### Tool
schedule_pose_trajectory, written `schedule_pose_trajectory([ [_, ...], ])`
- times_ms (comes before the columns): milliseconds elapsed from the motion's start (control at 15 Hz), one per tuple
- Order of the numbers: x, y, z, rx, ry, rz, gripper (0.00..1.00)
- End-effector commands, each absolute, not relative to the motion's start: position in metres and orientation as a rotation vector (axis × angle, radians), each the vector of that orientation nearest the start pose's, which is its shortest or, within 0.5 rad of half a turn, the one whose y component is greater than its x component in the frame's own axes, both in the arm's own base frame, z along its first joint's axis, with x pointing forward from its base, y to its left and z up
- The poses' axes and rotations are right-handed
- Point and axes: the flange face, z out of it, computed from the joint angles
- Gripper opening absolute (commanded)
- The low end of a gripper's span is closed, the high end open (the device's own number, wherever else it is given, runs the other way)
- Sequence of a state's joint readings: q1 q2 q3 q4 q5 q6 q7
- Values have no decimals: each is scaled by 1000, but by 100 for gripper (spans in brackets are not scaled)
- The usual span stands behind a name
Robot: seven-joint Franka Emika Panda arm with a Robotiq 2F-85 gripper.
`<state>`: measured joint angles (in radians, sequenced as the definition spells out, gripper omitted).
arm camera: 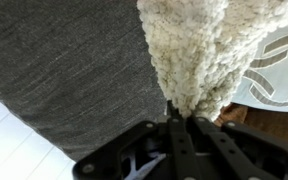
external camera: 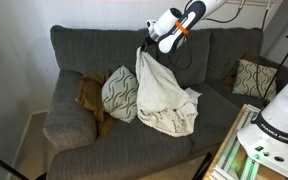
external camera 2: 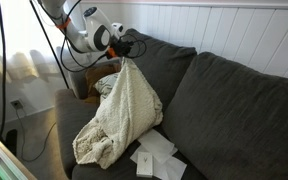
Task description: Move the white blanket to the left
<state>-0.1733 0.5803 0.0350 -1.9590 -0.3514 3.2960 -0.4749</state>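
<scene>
I should next raise my gripper and carry the blanket (external camera: 164, 95), still hanging short of the brown object, past it toward the sofa arm (external camera: 67, 84) to release the fold.
The white knitted blanket (external camera: 164, 95) hangs from my gripper (external camera: 144, 46) over the grey sofa, its lower end resting on the seat cushions. In an exterior view the blanket (external camera 2: 122, 115) drapes down from the gripper (external camera 2: 127, 54) toward the seat. In the wrist view the gripper (arm camera: 181, 118) is shut on a bunched fold of the blanket (arm camera: 189, 50), which stretches away from the jaws.
A grey sofa (external camera: 84, 120) fills the scene. A patterned cushion (external camera: 119, 95) and a brown object (external camera: 89, 92) lie beside the blanket. Another patterned cushion (external camera: 252, 77) sits at the sofa's far end. White papers (external camera 2: 156, 155) lie on the seat. A wooden side table (external camera 2: 102, 78) stands in front.
</scene>
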Motion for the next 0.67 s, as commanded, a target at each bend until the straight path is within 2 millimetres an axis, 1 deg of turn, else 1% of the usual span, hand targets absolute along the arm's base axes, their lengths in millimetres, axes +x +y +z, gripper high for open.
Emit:
schedule_pose_trajectory([
  [0,694,12,302,-2892,-1221,-1239,1],
  [133,712,44,322,-2824,-1364,-1314,1],
  [267,729,71,347,-2783,-1469,-1376,1],
  [467,751,107,385,-2697,-1551,-1513,1],
  [600,761,131,410,-2634,-1582,-1613,1],
])
